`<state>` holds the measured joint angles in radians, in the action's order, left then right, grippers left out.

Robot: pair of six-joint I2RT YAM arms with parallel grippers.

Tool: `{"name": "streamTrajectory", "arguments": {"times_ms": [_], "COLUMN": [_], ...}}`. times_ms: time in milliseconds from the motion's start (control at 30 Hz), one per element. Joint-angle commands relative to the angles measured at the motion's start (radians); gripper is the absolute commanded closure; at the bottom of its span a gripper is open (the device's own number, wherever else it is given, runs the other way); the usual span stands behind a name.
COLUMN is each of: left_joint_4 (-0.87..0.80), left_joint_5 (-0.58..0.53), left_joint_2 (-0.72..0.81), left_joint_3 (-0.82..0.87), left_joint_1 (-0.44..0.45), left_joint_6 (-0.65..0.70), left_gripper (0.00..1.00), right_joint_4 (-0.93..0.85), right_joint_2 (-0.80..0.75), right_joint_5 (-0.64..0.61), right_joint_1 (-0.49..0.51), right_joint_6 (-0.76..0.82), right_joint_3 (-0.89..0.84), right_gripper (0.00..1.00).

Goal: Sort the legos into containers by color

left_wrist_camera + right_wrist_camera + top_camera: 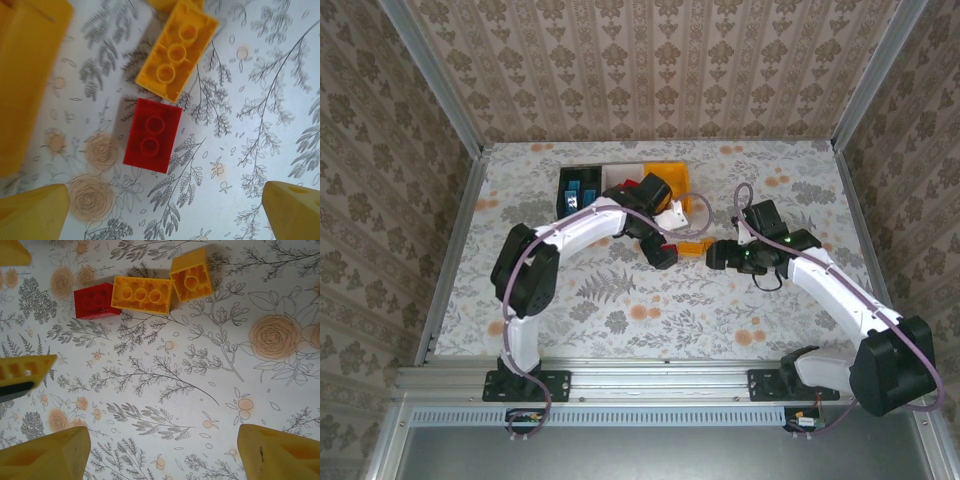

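My left gripper's fingers will next go down and forward around the red lego's free long sides, as a yellow lego crowds the far end of the red lego (152,135).
A red lego (152,135) lies underside-up on the flowered table, just ahead of my left gripper (165,215), which is open with nothing between its yellow fingers (35,212). A yellow lego (176,50) touches the red one's far end. The right wrist view has the same row: the red lego (95,301), a long yellow lego (141,294) and a short yellow one (190,276). My right gripper (162,455) hangs open over bare table, short of that row. At the back stand the black container (582,185), white container (623,175) and orange-yellow container (672,178).
Blue legos (585,190) lie in the black container. The orange-yellow container's wall (27,75) stands close on the far side of my left gripper. A finger of the left gripper (25,371) reaches into the right wrist view. Metal rails edge the table (460,250).
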<state>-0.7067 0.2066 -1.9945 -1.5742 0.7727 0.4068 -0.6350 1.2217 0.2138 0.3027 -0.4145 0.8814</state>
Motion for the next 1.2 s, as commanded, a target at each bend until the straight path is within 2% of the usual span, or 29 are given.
{"name": "streamTrajectory", "arguments": {"times_ms": [0, 133, 400, 467, 567, 833, 1033, 1167], "left_joint_4": [-0.037, -0.061, -0.103, -0.110, -0.125, -0.132, -0.147, -0.163], "left_joint_5": [0.015, -0.003, -0.027, -0.027, -0.018, -0.017, -0.008, -0.007], "left_joint_2": [-0.070, -0.137, -0.222, -0.234, -0.252, -0.274, -0.289, -0.286], "left_joint_3": [-0.068, -0.122, -0.200, -0.209, -0.222, -0.209, -0.224, -0.224], "left_joint_1": [0.008, 0.009, 0.012, 0.013, 0.017, 0.019, 0.018, 0.017], "left_joint_6": [0.087, 0.073, 0.053, 0.053, 0.050, 0.048, 0.032, 0.018], "left_gripper": [0.00, 0.01, 0.09, 0.15, 0.32, 0.42, 0.64, 0.74], "right_joint_4": [-0.038, -0.034, -0.025, -0.022, -0.022, -0.019, -0.017, -0.012], "right_joint_2": [-0.021, -0.021, -0.002, -0.002, -0.001, -0.001, -0.005, -0.004], "right_joint_5": [-0.024, -0.018, 0.007, 0.006, 0.009, 0.018, 0.023, 0.025], "right_joint_1": [-0.016, -0.027, -0.041, -0.043, -0.048, -0.050, -0.052, -0.051], "right_joint_6": [0.026, 0.031, 0.035, 0.037, 0.037, 0.035, 0.032, 0.030], "right_joint_3": [-0.017, -0.019, -0.024, -0.025, -0.025, -0.026, -0.028, -0.030], "right_gripper": [0.21, 0.21, 0.21, 0.21, 0.21, 0.21, 0.21, 0.21]}}
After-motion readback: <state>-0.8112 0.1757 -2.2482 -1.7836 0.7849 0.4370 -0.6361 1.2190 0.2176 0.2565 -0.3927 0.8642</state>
